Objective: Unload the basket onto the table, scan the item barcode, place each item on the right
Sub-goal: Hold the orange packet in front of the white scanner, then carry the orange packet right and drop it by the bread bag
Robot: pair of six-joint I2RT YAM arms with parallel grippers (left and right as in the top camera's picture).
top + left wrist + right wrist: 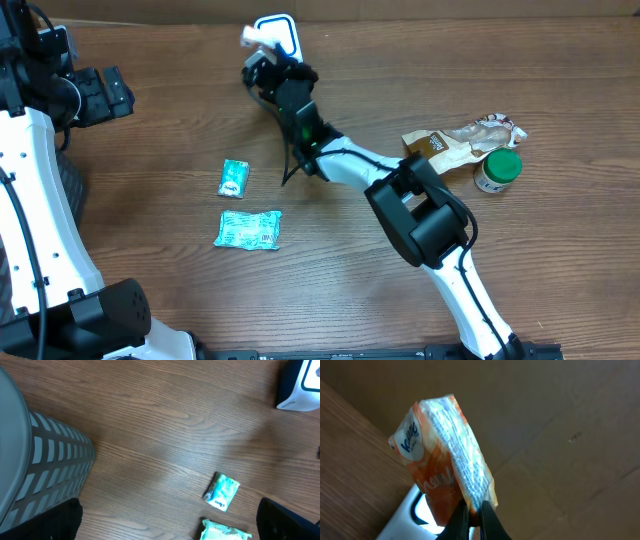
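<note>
My right gripper brings the pack (pixel 255 38) back, down and to the right in the overhead view to the brown bag's near end (pixel 428 149) next, then releases it, clear of teal packets.
The item is an orange and white Kleenex tissue pack (pixel 440 455) with a printed seam strip running down it. My right gripper (pixel 474 515) is shut on its lower edge and holds it upright. Directly behind and below it is the white barcode scanner (pixel 407 515) with its lit window. From overhead, the pack (pixel 255 38) is at the scanner (pixel 282 28) at the table's far edge, with the right gripper (pixel 264 62) just beneath it. My left gripper (pixel 122 92) hangs open at the far left, its jaws wide (pixel 170 527) over bare wood.
Two teal packets lie left of centre, a small one (pixel 233 178) and a larger one (pixel 248 229). A brown crumpled bag (pixel 455 145) and a green-lidded jar (pixel 498 170) sit at the right. A grey slatted bin (pixel 45 460) stands beside the left arm.
</note>
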